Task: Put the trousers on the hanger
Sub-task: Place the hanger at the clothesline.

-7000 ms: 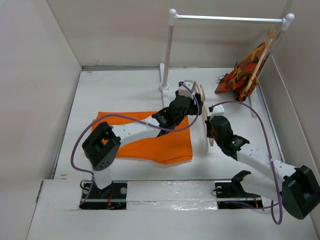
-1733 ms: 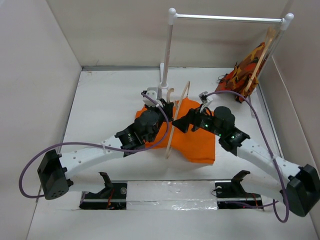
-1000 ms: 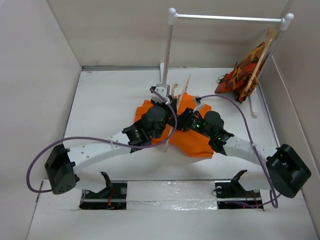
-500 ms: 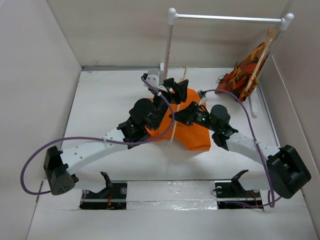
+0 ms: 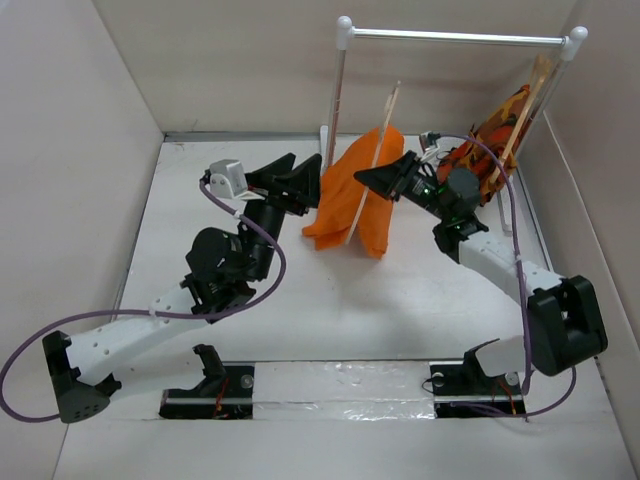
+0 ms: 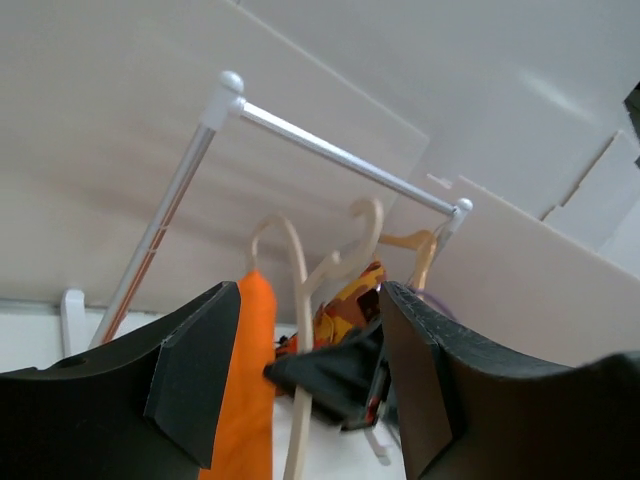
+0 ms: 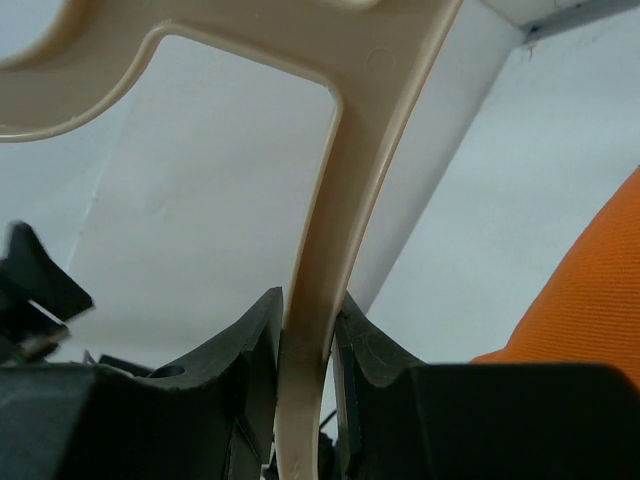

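The hanger's hook is still short of the bare part of the rack's bar (image 5: 436, 37), so my right gripper will move the hook outward over the bar next.
The bright orange trousers (image 5: 360, 195) hang draped over the beige plastic hanger (image 5: 385, 115), which stands upright above the table near the rack's left pole. My right gripper (image 5: 368, 177) is shut on the hanger's thin arm; the right wrist view shows the arm (image 7: 335, 250) pinched between the jaws of the right gripper (image 7: 308, 312), with orange cloth (image 7: 590, 300) at the right. My left gripper (image 5: 305, 175) is open and empty, just left of the trousers. In the left wrist view the left gripper (image 6: 310, 330) frames the trousers (image 6: 250, 400) and the hanger (image 6: 298, 300).
A white clothes rack stands at the back, with its pole (image 5: 335, 100) and rail (image 5: 460, 38). A second hanger with a camouflage garment (image 5: 495, 135) hangs at the rail's right end. Cardboard walls enclose the table (image 5: 200, 200).
The right gripper has lifted the hanger with the trousers off the table, back toward the rack. The left gripper has drawn away to the left, open.
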Available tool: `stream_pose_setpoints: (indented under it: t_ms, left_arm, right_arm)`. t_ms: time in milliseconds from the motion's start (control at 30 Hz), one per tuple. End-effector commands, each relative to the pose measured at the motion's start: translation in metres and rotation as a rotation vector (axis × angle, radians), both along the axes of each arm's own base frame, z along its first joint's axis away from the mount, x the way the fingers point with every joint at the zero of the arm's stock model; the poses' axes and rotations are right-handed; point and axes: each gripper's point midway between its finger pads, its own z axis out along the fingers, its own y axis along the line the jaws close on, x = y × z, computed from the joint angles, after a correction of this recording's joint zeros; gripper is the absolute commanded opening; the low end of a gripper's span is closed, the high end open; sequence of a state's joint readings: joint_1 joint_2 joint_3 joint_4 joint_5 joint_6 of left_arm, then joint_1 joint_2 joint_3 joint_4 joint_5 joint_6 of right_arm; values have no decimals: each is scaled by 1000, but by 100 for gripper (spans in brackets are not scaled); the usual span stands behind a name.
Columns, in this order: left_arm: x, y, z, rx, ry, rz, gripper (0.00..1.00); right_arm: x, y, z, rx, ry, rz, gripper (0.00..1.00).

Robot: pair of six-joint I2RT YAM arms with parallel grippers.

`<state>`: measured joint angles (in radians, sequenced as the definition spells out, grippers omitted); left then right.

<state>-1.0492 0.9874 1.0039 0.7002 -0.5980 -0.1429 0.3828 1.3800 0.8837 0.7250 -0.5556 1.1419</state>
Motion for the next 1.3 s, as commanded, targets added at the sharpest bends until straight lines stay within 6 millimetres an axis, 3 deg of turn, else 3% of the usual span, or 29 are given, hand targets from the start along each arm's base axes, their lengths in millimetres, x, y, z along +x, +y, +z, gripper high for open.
stream_pose_setpoints:
  t_ms: [0, 33, 100, 133, 367, 467, 500, 567, 600, 700, 733, 767, 967, 1267]
  left_arm:
    - [7, 4, -24, -24, 39, 27, 55]
    - [9, 2, -38, -3, 57, 30, 55]
    - [14, 2, -55, 14, 103, 50, 54]
    - [15, 1, -70, 35, 126, 52, 54]
    - [20, -1, -137, 132, 244, 64, 55]
    - [18, -2, -157, 158, 282, 53, 55]
    - [18, -2, -162, 165, 292, 54, 55]
    - [17, -1, -177, 177, 321, 49, 55]
    - [15, -3, -181, 179, 328, 34, 54]
    - [11, -10, -200, 192, 364, -9, 54]
    - [12, -12, -210, 205, 383, -13, 54]
    - [11, -12, -216, 213, 400, -13, 54]
    - [9, -18, -224, 206, 420, -43, 54]
    - [9, -18, -229, 206, 430, -41, 54]
  right_arm:
    - [0, -24, 104, 125, -366, -59, 6]
    - [5, -27, 117, 132, -388, -71, 6]
    - [25, -32, 115, 116, -379, -94, 6]
    - [26, -30, 127, 121, -403, -87, 6]
    - [73, -42, 143, 75, -428, -118, 6]
    - [95, -49, 138, 62, -404, -128, 6]
    - [95, -49, 148, 70, -426, -124, 7]
    - [113, -56, 140, 59, -403, -142, 7]
    - [115, -56, 149, 60, -418, -140, 7]
    - [134, -65, 144, 59, -392, -158, 7]
    - [137, -69, 151, 61, -406, -163, 7]
    - [143, -68, 145, 61, -393, -158, 7]
    - [160, -76, 140, 74, -370, -167, 7]
    - [182, -93, 111, 97, -310, -179, 8]
